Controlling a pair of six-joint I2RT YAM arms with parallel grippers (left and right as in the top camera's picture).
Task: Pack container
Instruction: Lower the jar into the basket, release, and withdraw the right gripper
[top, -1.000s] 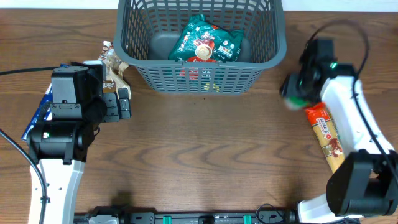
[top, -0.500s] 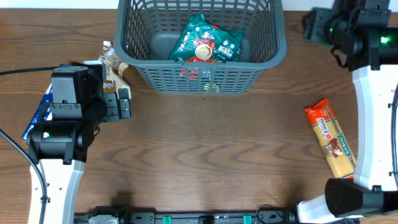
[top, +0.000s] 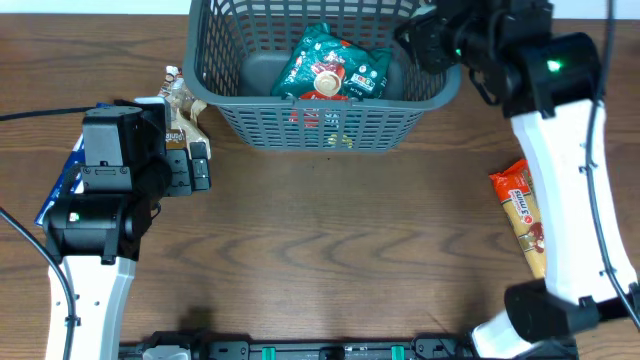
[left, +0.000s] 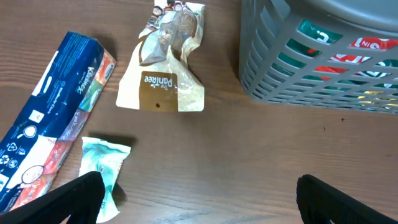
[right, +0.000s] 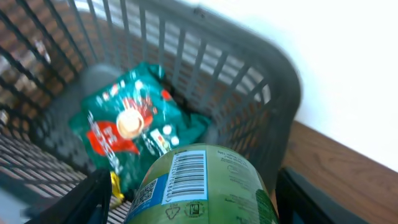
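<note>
The right gripper should next move in from the container's rim and down into the container (top: 330, 125), then let go of the can in the open space beside the green packet (top: 330, 65).
The dark grey slotted container (top: 330, 125) stands at the table's back middle with one green food packet (top: 330, 65) inside; it also shows in the right wrist view (right: 261, 93) and left wrist view (left: 311, 68). My right gripper (top: 425, 40) is over the container's right rim, shut on a green can (right: 205, 186) with a barcode label. My left gripper (left: 199, 202) is open and empty, low over the table left of the container. Near it lie a beige pouch (left: 165, 68), a blue box (left: 53, 112) and a small mint packet (left: 102, 165).
An orange pasta packet (top: 528, 220) lies on the table at the right, below the right arm. The beige pouch (top: 180, 105) lies just left of the container's front corner. A black cable runs in from the left edge.
My right arm has swung from beside the pasta packet up and left with the can, and is now over the container's right rim. The left arm has not moved.
</note>
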